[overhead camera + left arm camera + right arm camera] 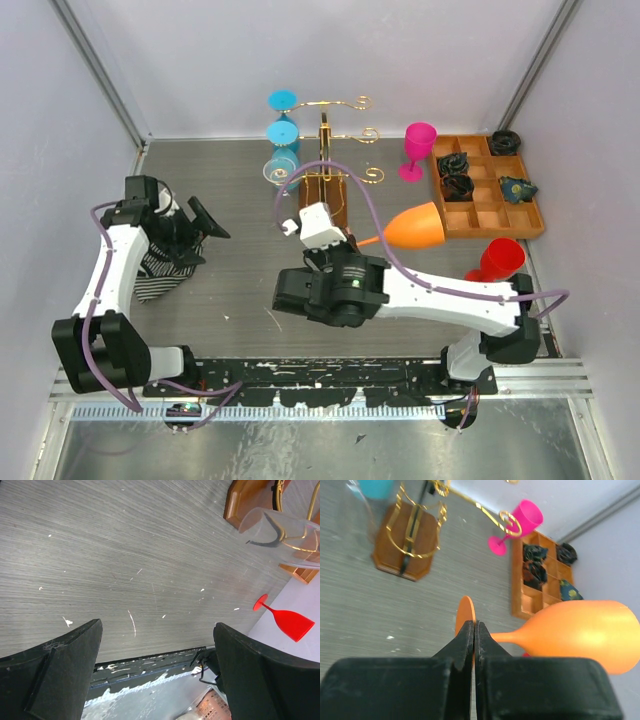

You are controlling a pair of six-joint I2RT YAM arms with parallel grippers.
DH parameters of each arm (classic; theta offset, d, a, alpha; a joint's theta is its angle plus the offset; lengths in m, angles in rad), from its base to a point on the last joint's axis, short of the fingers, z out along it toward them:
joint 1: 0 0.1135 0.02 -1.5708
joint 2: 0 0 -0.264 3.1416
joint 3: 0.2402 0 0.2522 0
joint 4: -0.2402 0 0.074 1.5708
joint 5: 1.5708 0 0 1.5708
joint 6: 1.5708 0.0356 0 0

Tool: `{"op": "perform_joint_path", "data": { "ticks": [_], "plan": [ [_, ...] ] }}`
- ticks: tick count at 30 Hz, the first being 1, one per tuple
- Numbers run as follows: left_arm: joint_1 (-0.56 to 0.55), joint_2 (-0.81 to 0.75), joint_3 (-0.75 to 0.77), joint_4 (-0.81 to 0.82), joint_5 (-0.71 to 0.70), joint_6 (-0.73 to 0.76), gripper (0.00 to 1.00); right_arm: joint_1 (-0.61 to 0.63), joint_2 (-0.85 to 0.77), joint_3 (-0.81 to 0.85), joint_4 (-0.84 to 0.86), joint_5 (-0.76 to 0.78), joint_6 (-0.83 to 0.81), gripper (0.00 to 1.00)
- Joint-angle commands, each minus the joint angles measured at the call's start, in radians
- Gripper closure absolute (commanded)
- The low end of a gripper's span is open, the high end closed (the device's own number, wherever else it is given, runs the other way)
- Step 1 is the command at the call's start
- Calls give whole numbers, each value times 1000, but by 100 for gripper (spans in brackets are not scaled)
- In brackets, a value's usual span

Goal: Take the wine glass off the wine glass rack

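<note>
I will next lower my right gripper to the bare tabletop by the near left corner of the tray, tilt the orange glass until its foot is flat, and let go of it.
The gold wire wine glass rack (330,150) on its brown wooden base stands at the back middle. Two blue glasses (284,118) and a clear glass (277,170) hang on its left arms. My right gripper (352,240) is shut on the flat foot of an orange wine glass (415,227), held sideways above the table, clear of the rack to its front right. In the right wrist view my gripper (474,625) pinches the foot, with the orange bowl (582,636) to the right and the rack base (406,545) beyond. My left gripper (197,226) is open and empty.
A pink glass (418,150) stands right of the rack. An orange-brown compartment tray (500,215) with dark items sits at back right. A red glass (497,260) stands near the right arm. A striped object (160,272) lies under the left arm. The left wrist view shows the clear glass (275,530).
</note>
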Motion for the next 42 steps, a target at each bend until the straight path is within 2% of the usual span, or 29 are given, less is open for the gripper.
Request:
{"op": "perform_joint_path", "data": {
  "ticks": [1,6,10,15,20,32,42],
  "plan": [
    [5,6,-17,7,13,17,0,-93,29,-144,-27,16,105,99],
    [5,18,-29,29,14,12,0,-175,70,-299,12,31,180,99],
    [4,37,-37,44,31,0,0,-257,95,-425,288,-45,-39,99],
    [6,35,-16,18,1,27,0,-351,52,-610,582,-148,-239,99],
    [4,65,-14,35,14,15,0,-381,76,-750,784,-99,-442,99],
    [3,75,-11,37,10,18,0,-527,226,-856,958,-162,-510,99],
    [5,72,-9,34,16,22,0,-644,416,-807,965,-76,-465,99]
  ]
}}
